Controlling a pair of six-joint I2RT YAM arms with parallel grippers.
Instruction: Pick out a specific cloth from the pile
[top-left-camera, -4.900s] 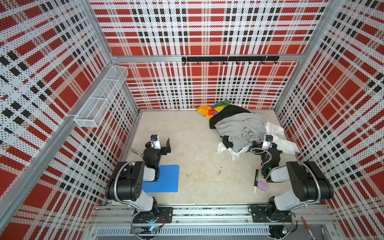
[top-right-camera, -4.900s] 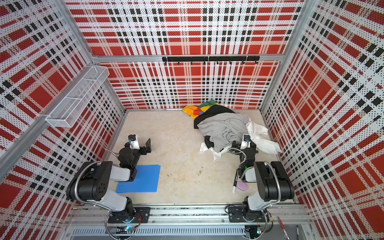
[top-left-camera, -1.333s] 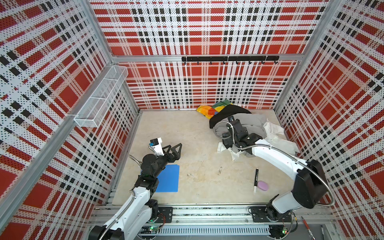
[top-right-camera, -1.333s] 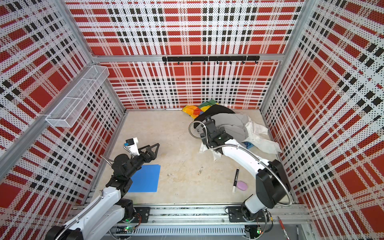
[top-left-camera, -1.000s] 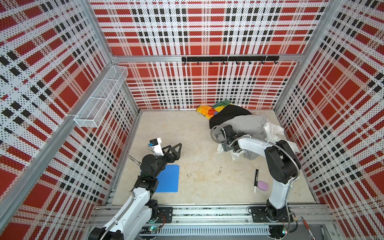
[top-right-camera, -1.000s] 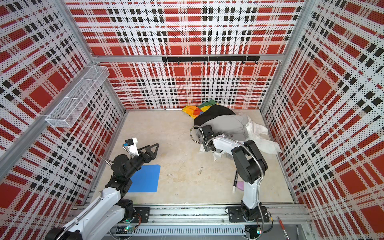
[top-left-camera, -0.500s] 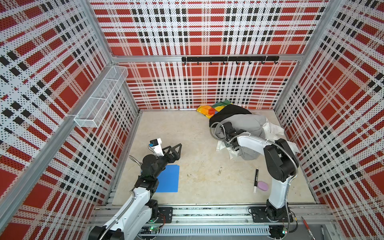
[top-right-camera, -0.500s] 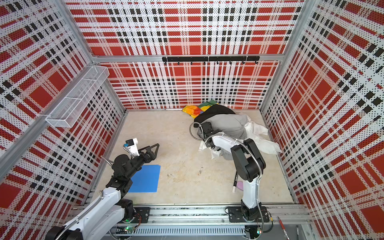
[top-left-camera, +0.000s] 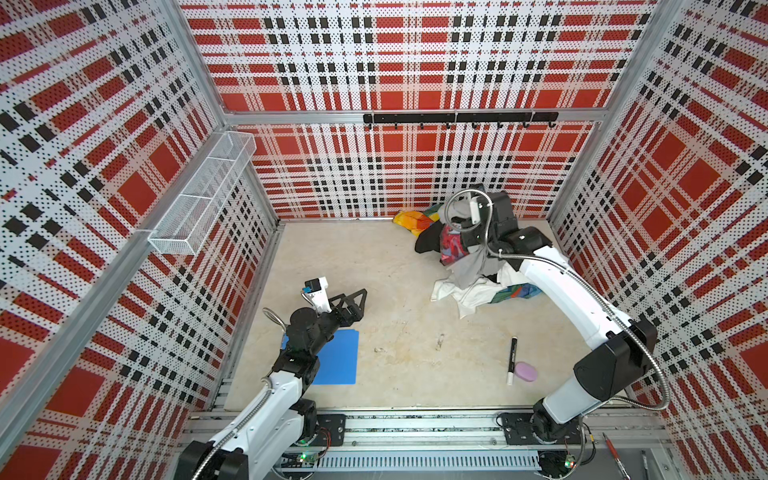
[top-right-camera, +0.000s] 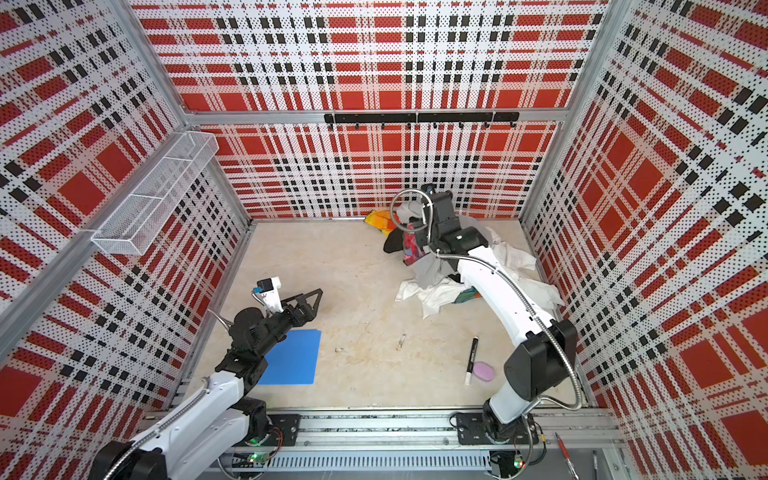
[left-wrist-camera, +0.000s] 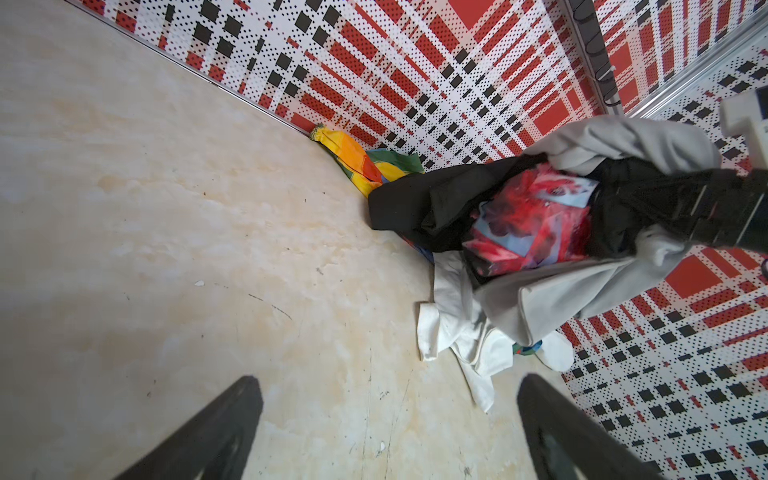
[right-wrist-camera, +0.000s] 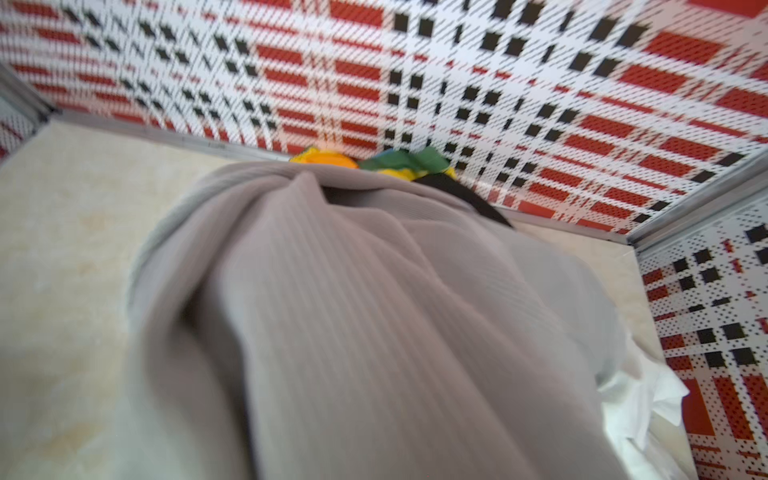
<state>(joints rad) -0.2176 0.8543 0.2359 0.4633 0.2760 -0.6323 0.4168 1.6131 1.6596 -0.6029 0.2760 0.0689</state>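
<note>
My right gripper moves down toward the white folds by the side (right-wrist-camera: 646, 396) next and releases the grey garment (right-wrist-camera: 374, 311) there, since it hangs across the red-patterned cloth.
The pile (top-left-camera: 428, 243) lies at the back right by the wall. My right gripper (top-left-camera: 456, 211) is raised above it, shut on the light grey garment (top-left-camera: 469, 266), which hangs down from it and covers its fingers. That grey garment (right-wrist-camera: 374, 311) fills the right wrist view. Under it show a red-patterned cloth (left-wrist-camera: 532, 220) and a black cloth (left-wrist-camera: 415, 208). The cloth (top-left-camera: 469, 293), white and crumpled, lies on the floor at the pile's near edge, also in the left wrist view (left-wrist-camera: 457, 328). My left gripper (top-left-camera: 362, 303) is open and empty above the floor, far left of the pile.
A blue mat (top-left-camera: 338, 361) lies under the left arm. A black marker (top-left-camera: 512, 359) and a purple oval (top-left-camera: 525, 371) lie at the front right. A rainbow cloth (top-left-camera: 413, 218) touches the back wall. A wire basket (top-left-camera: 203, 195) hangs on the left wall.
My right gripper shut on the grey garment and rose with it, uncovering the red-patterned and black cloths. The left arm has moved slightly to the right.
</note>
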